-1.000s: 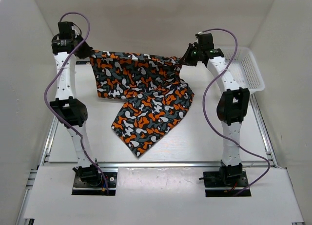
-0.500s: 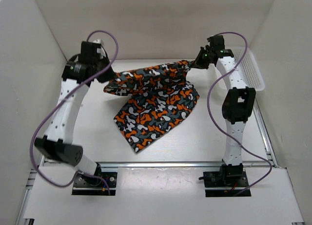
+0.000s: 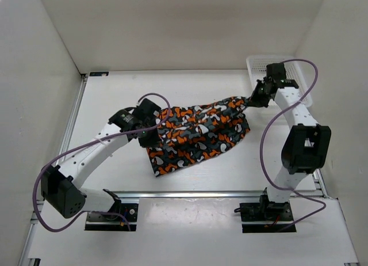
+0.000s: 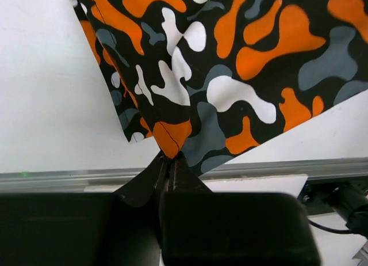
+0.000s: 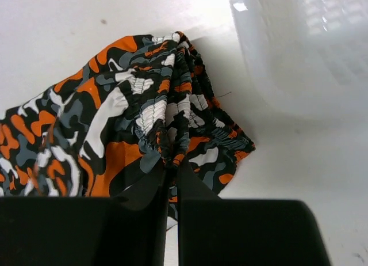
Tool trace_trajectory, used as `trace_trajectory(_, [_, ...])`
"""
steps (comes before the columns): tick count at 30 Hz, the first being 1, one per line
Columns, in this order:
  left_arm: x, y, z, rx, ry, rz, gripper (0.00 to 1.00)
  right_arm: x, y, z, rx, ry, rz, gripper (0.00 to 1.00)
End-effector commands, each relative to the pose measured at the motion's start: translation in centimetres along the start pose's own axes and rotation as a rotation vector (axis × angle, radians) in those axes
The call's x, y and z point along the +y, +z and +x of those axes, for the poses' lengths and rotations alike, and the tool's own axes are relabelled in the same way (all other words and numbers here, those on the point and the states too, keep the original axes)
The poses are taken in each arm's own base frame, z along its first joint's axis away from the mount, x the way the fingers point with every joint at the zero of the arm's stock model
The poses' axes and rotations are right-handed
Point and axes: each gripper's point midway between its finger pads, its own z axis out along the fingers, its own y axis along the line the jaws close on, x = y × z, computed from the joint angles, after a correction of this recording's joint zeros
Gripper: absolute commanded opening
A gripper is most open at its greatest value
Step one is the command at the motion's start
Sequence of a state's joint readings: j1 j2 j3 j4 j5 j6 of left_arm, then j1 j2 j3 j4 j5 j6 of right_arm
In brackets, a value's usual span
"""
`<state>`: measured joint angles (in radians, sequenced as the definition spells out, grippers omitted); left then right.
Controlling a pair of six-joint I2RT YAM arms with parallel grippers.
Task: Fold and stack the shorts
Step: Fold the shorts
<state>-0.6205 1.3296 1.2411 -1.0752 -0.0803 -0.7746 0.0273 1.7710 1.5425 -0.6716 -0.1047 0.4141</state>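
My right gripper needs to move back toward the metal bar and down over the lower layer of the shorts to let go of the waistband, because the waistband is still hanging raised beside the basket.
The camouflage shorts (image 3: 198, 130) hang stretched between my two grippers above the middle of the table, their lower part drooping toward the near edge. My left gripper (image 3: 144, 130) is shut on the left corner of the cloth; the left wrist view shows the jaws (image 4: 169, 159) pinching an orange hem corner of the shorts (image 4: 230, 76). My right gripper (image 3: 253, 101) is shut on the gathered elastic waistband at the right end; the right wrist view shows it (image 5: 172, 162) clamped on the bunched shorts (image 5: 132, 116).
A white plastic mesh basket (image 3: 256, 63) stands at the back right, just behind the right gripper, and shows in the right wrist view (image 5: 299, 47). White walls close in the table. A metal rail (image 3: 201, 192) runs along the near edge.
Both grippers carried the shorts toward the near side and to the right. The left arm swung from the back left to the table's middle, so the cloth is now narrower and more bunched.
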Motion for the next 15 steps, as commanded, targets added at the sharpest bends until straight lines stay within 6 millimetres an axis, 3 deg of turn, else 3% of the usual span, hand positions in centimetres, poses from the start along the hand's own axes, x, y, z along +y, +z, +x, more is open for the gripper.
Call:
trace_trajectory(1, [0.1,-0.2,0.6,-0.051,-0.04,-0.02,0.1,-1.4,-1.5,0.5,-0.076,0.027,0.063,0.01])
trace_trajectory(2, [0.5,0.2,0.8,-0.05,-0.048,-0.037,0.1,-1.8,-2.5,0.5,-0.113,0.044,0.084,0.01])
trace_trajectory(4, [1.4,1.5,2.0,-0.016,-0.047,-0.084,0.1,-3.3,-2.5,2.8,-0.097,0.089,0.13,0.01])
trace_trajectory(7, [2.0,2.2,2.8,0.0,-0.064,-0.105,0.1,-4.3,-4.1,4.5,-0.121,0.114,0.155,0.01])
trace_trajectory(15, [3.1,2.2,3.6,0.012,-0.079,-0.134,0.1,-7.7,-6.0,11.7,-0.091,0.202,0.222,0.01])
